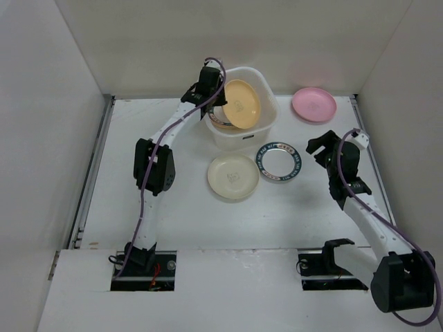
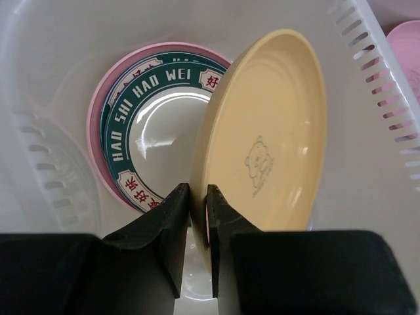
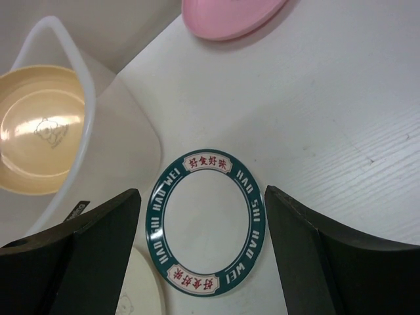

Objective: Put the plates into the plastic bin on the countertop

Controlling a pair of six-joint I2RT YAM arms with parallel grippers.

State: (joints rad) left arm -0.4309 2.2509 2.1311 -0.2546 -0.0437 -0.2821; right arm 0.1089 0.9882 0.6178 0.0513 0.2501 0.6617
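Next, my right gripper moves outward and down, its open fingers astride the plate's near rim (image 1: 327, 119), since the pink plate is still on the countertop outside the bin (image 1: 259, 128).
My left gripper (image 1: 216, 97) is over the plastic bin (image 1: 259, 128) and is shut on the rim of a yellow-orange plate (image 1: 240, 104), held tilted on edge inside the bin (image 2: 374, 72). In the left wrist view the plate (image 2: 275, 131) leans above a teal-rimmed plate (image 2: 151, 125) stacked on a pink plate (image 2: 98, 105). My right gripper (image 1: 320, 149) is open, hovering above the countertop (image 1: 173, 221) near a teal-rimmed plate (image 1: 279, 161); nothing lies between its fingers. A cream plate (image 1: 233, 176) and a pink plate (image 1: 313, 104) lie on the countertop.
White walls border the countertop on the left, back and right. A metal rail (image 1: 93, 173) runs along the left edge. The cream plate sits just in front of the bin, next to the teal-rimmed plate.
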